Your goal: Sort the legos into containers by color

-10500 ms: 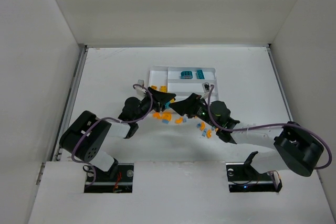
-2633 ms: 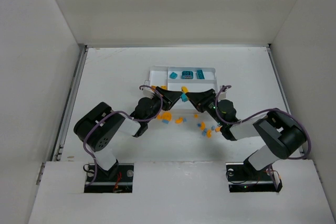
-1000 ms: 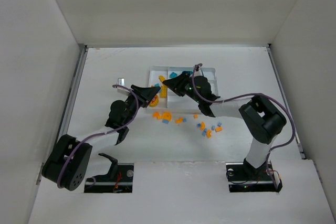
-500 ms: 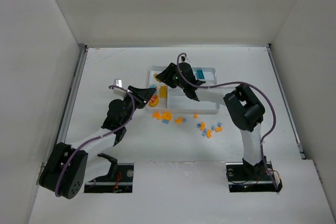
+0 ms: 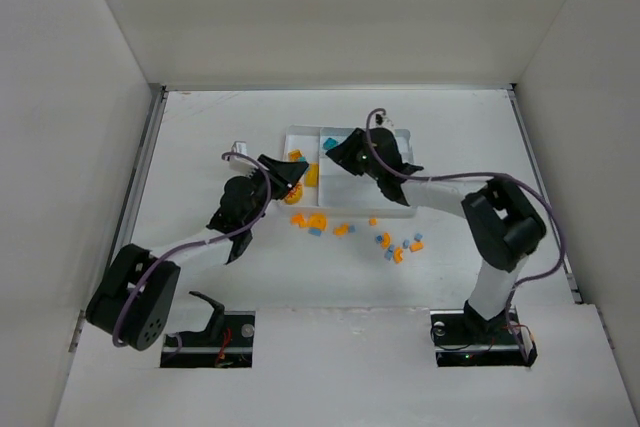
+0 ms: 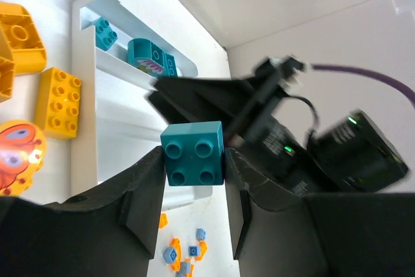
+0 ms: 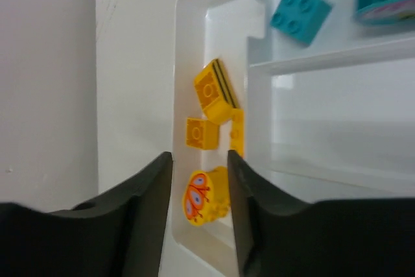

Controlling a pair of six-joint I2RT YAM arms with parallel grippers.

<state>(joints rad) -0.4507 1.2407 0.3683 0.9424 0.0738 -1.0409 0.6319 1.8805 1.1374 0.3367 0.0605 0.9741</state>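
Observation:
The tray's far section of teal legos lies to the right in the top view, below my left gripper. I next need to move that gripper outward and down there to release.
My left gripper (image 5: 297,173) is shut on a teal 2x2 lego (image 6: 192,154) and hangs near the left end of the white tray (image 5: 400,131). My right gripper (image 5: 334,151) is over the tray, open, with nothing between its fingers (image 7: 146,205). Under it, the narrow section holds yellow legos (image 7: 217,92) and a yellow butterfly-print piece (image 7: 206,196). A teal lego (image 7: 299,14) lies tilted in the far long section, beside other teal pieces (image 6: 146,53). Small orange and light blue legos (image 5: 400,247) lie loose on the table in front of the tray.
More loose orange legos (image 5: 315,219) sit just in front of the tray's left end, under the left arm. The two grippers are close together over the tray's left half. White walls enclose the table on three sides.
The right gripper has shifted right, away from the tray's far left corner; a yellow lego it held now lies in the narrow section. The left gripper moved slightly towards the tray, still holding its teal lego.

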